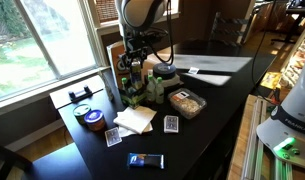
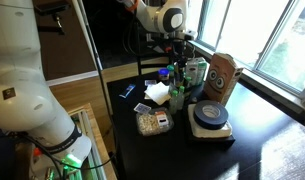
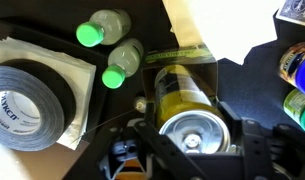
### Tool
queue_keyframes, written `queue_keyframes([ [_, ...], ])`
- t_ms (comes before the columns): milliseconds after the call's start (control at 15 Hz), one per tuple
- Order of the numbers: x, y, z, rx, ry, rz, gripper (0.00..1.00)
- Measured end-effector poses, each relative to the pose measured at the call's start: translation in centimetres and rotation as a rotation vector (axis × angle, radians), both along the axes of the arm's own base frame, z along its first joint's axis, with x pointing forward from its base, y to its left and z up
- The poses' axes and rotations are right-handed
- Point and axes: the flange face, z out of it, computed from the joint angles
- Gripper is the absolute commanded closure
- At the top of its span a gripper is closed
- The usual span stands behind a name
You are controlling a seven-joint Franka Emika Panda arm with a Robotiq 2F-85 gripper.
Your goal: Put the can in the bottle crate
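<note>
I should move my gripper down next and let go of the can in the crate's open slot (image 3: pixel 204 70).
In the wrist view my gripper (image 3: pixel 194 150) is shut on the can (image 3: pixel 184 100), which has a silver top and an olive-dark side. The fingers press on both sides of it. The can hangs over a brown cardboard edge of the bottle crate (image 3: pixel 182 55), beside two green-capped bottles (image 3: pixel 114 76). In both exterior views the gripper (image 1: pixel 138 62) (image 2: pixel 181 58) is low over the group of green bottles (image 1: pixel 133 95) (image 2: pixel 177 96). A tall box with two eye marks (image 2: pixel 224 74) stands right beside the gripper. The can can be made out in the first exterior view.
On the black table are a roll of black tape (image 2: pixel 210 116) (image 3: pixel 27 95), a clear food tub (image 1: pixel 187 102) (image 2: pixel 152 122), a white napkin (image 1: pixel 135 118), playing cards (image 1: pixel 172 124), an orange-and-blue tin (image 1: pixel 90 117), a green-lidded tin (image 1: pixel 164 75) and a blue packet (image 1: pixel 147 160). A window runs alongside.
</note>
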Motion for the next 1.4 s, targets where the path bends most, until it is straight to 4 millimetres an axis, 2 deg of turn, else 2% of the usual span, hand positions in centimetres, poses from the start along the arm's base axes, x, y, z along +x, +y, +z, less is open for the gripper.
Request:
queue_keyframes([
  [400, 0.1, -1.0, -0.1, -0.015, -0.002, -0.024, 0.62],
  [933, -0.3, 1.6, -0.6, -0.044, 0.001, 0.041, 0.62],
  [1400, 0.1, -0.6, -0.6, -0.090, -0.013, -0.003, 0.62],
])
